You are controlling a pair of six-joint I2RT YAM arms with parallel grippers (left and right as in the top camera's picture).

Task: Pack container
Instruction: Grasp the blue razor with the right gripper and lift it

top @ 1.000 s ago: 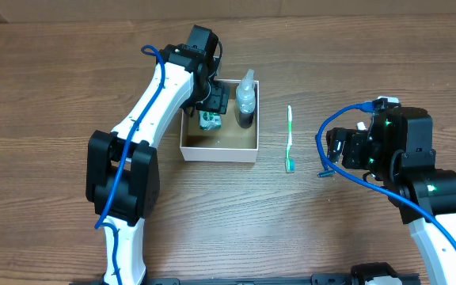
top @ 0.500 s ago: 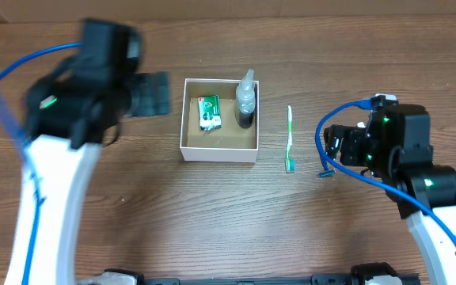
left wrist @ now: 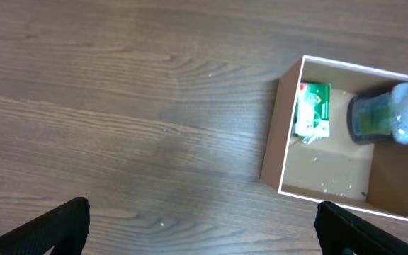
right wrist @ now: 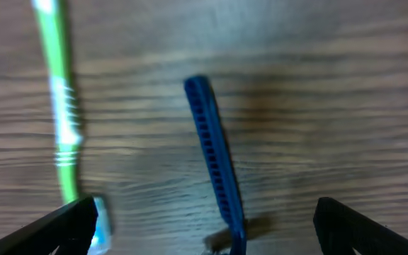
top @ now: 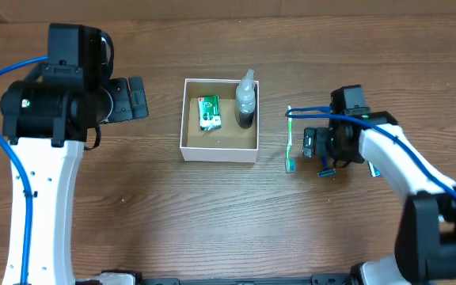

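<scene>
My right gripper will next come down onto the blue razor and narrow its fingers around the ribbed handle alone, because the toothbrush [top: 290,136] is close by one open finger.
The container [top: 219,153], a square white-walled box with a brown floor, holds a green packet [top: 209,112] and a clear bottle with a dark base [top: 246,100]. A green toothbrush [top: 290,136] lies right of it and a blue razor [top: 325,171] further right. My left gripper [top: 136,99] is open and empty, left of the box. The left wrist view shows the box [left wrist: 286,142], the packet [left wrist: 312,110] and the bottle [left wrist: 387,115]. My right gripper [top: 321,149] is open above the razor [right wrist: 214,159], with the toothbrush [right wrist: 61,120] by its left finger.
The wooden table [top: 212,214] also carries a small blue-and-white item, partly hidden under the right arm. A blue cable [top: 323,119] loops over the right arm above the toothbrush and razor.
My left arm has pulled out of the box and swung left, leaving the green packet inside. My right arm has moved left and down over the razor.
</scene>
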